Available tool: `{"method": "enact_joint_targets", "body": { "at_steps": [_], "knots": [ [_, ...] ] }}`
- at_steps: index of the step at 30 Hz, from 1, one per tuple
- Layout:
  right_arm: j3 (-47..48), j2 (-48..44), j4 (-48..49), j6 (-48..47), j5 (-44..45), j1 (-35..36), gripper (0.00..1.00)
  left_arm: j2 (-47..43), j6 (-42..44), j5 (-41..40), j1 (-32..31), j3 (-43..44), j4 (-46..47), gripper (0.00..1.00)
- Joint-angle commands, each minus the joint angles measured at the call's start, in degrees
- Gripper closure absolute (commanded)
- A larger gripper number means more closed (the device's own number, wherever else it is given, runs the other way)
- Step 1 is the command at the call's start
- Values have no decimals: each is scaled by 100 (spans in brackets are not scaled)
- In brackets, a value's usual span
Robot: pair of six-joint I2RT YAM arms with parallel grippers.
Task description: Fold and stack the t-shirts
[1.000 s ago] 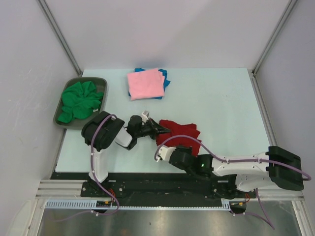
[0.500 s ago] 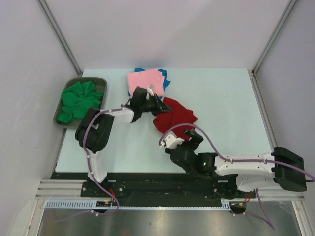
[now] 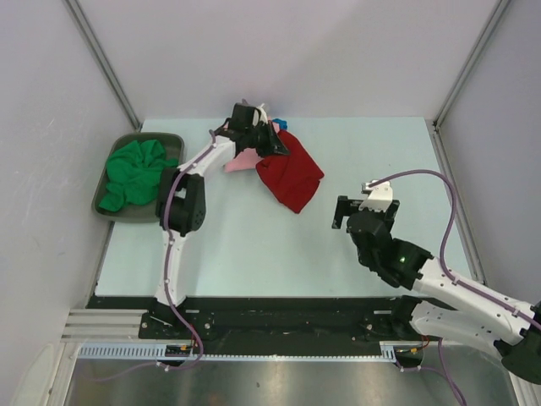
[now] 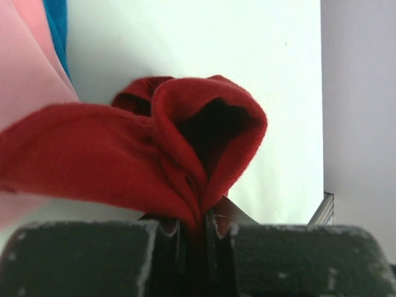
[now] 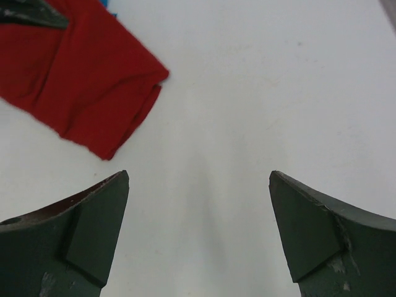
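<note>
I will move my left gripper to the left in the top view across the pink t-shirt (image 3: pixel 243 157) (image 4: pixel 25 68) and release, because the red cloth drapes past it over bare table.
My left gripper (image 3: pixel 270 145) (image 4: pixel 198 221) is shut on a bunched edge of the dark red t-shirt (image 3: pixel 292 176) (image 4: pixel 124 161). It holds the shirt at the far side of the table, over the pink t-shirt (image 3: pixel 243 157) (image 4: pixel 25 68). The red cloth hangs and drapes toward the table's middle. A blue t-shirt (image 3: pixel 280 125) (image 4: pixel 57 25) peeks out beneath the pink one. A crumpled green t-shirt (image 3: pixel 135 173) lies in the tray. My right gripper (image 3: pixel 348 211) (image 5: pixel 198 204) stands wide open and empty over bare table, right of the red t-shirt (image 5: pixel 80 80).
The grey tray (image 3: pixel 169 138) sits at the table's left edge. Grey walls with metal posts close in the far and side edges. The light table top (image 3: pixel 380 152) stretches to the right of the shirts.
My left gripper carried the red t-shirt from the near middle up to the pink and blue stack. My right gripper let go of it, opened and drew back to the right.
</note>
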Motion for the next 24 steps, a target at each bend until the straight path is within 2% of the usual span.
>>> {"method": "enact_joint_targets", "body": {
  "at_steps": [1,2,5,14,15,20,24],
  "knots": [
    [-263,10,159,842,-849,48,0,833,595,374,60,1526,-1032,97],
    [-316,71,229,860,-989,101,0,993,569,574,78,1990,-1058,97],
    [-430,396,344,922,-1025,258,0,1293,271,918,218,2328,-700,97],
    [-694,1011,915,896,-955,611,0,1293,-1467,1499,535,2100,1664,100],
    [-711,1029,950,896,-955,654,0,1293,-1583,1482,570,2118,2014,100],
    [-720,1108,1065,896,-911,786,0,1328,-2162,1183,684,2329,2639,100],
    [-720,1170,1082,939,-885,857,0,1302,-2366,797,798,2302,2808,100]
  ]
}}
